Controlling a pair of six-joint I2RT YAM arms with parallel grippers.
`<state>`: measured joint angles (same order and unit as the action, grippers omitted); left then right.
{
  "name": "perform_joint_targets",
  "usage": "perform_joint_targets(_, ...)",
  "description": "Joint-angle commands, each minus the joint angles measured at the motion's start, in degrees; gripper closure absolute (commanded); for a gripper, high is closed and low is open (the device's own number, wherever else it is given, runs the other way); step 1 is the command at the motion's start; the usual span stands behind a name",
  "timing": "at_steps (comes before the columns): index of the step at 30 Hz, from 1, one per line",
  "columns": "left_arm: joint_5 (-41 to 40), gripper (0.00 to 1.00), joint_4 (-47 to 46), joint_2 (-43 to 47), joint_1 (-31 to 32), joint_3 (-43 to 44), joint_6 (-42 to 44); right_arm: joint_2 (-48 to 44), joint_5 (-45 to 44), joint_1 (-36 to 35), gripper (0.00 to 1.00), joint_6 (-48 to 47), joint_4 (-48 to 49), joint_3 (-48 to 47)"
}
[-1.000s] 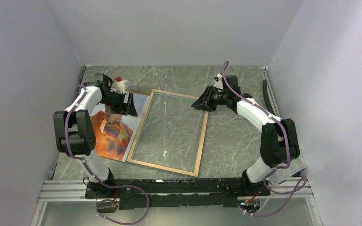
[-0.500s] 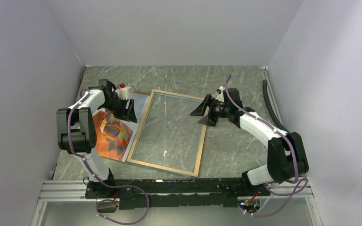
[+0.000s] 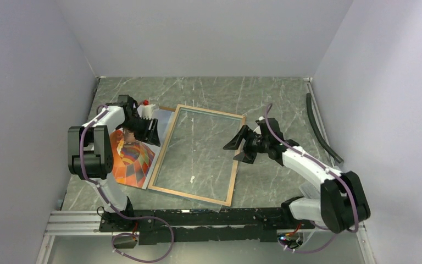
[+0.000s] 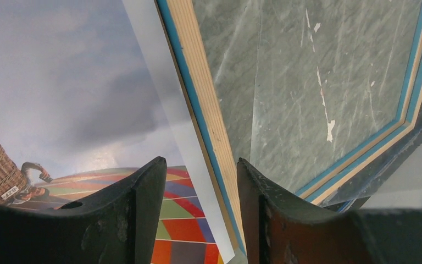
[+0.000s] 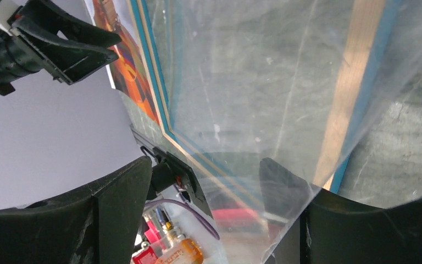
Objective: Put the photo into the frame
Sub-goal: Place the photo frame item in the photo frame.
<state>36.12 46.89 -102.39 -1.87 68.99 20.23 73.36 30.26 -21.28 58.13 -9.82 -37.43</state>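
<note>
I should move my right gripper back along the frame's rim until the edge of the clear sheet stands between both fingers, because the clear sheet's corner (image 5: 280, 241) shows across one finger.
The frame (image 3: 163, 149) lies flat mid-table with its pale wood rim up and the table showing through its clear pane. The photo (image 3: 134, 163) of the orange-red balloon lies just left of it, partly under my left arm. My left gripper (image 3: 154, 131) hovers open over the photo's white right border (image 4: 176, 132) and the frame's left rim (image 4: 209, 110), with nothing between its fingers (image 4: 143, 209). My right gripper (image 3: 235, 149) stands open over the frame's right rim (image 5: 357, 66). A corner of the clear pane (image 5: 286, 165) lies across its right finger; I cannot tell if they touch.
A thin brown board edge (image 3: 164, 108) peeks out behind the frame's far left corner. A dark strap (image 3: 321, 126) lies along the right wall. The metal rail (image 3: 209, 217) with both arm bases runs along the near edge. Walls close in on three sides.
My right gripper has opened and drawn back along the frame's right rim toward the near side. My left gripper has narrowed somewhat and shifted slightly at the photo's edge.
</note>
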Motion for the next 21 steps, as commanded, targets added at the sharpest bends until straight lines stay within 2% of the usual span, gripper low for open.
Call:
perform_joint_targets(1, -0.1, 0.45, -1.2, 0.4, 0.8, -0.3, 0.4, -5.7, -4.3, -1.3, 0.24, 2.7, -2.5, 1.1)
perform_joint_targets(13, -0.7, 0.47, -1.3, 0.1, 0.9, 0.0, -0.4, -10.7, -6.2, -2.5, 0.21, 5.2, -6.0, 4.3)
perform_joint_targets(21, -1.0, 0.49, -1.4, -0.2, 0.9, 0.2, -0.7, -17.6, -10.8, -2.6, 0.23, 9.3, -7.6, 7.5)
